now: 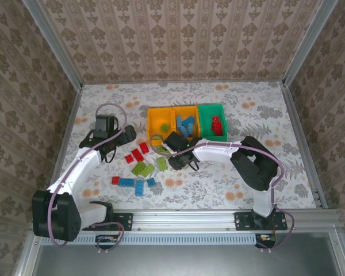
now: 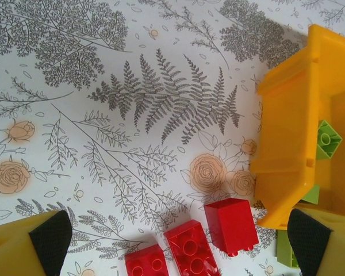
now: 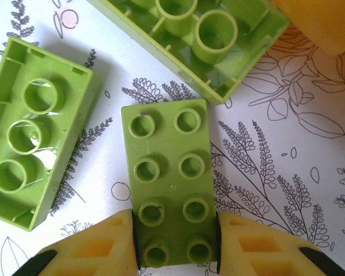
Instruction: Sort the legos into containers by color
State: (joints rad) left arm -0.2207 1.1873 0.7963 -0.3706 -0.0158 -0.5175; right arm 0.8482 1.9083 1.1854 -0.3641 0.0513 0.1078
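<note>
The lime green lego should next be lifted up by my right gripper and carried outward over the orange bin [image 1: 160,122] to be released. A green lego is already inside that bin.
My right gripper [image 3: 175,241] is shut on a lime green lego [image 3: 168,172] that lies studs up on the table, one pad on each long side. Two more green legos [image 3: 34,132] [image 3: 201,40] lie upside down beside it. From above, the right gripper [image 1: 171,160] sits just in front of the containers [image 1: 149,123]. My left gripper [image 2: 180,238] hangs open over three red legos [image 2: 231,224], left of the orange bin [image 2: 287,126], which has a green lego [image 2: 328,138] in it. Blue legos [image 1: 187,125] lie in the middle bin, red ones [image 1: 217,125] in the green bin [image 1: 211,106].
More red legos [image 1: 137,154], green legos [image 1: 142,168] and blue legos [image 1: 132,184] are scattered on the floral tablecloth in front of the bins. The left gripper [image 1: 125,138] is at the table's left. Metal frame rails border the table.
</note>
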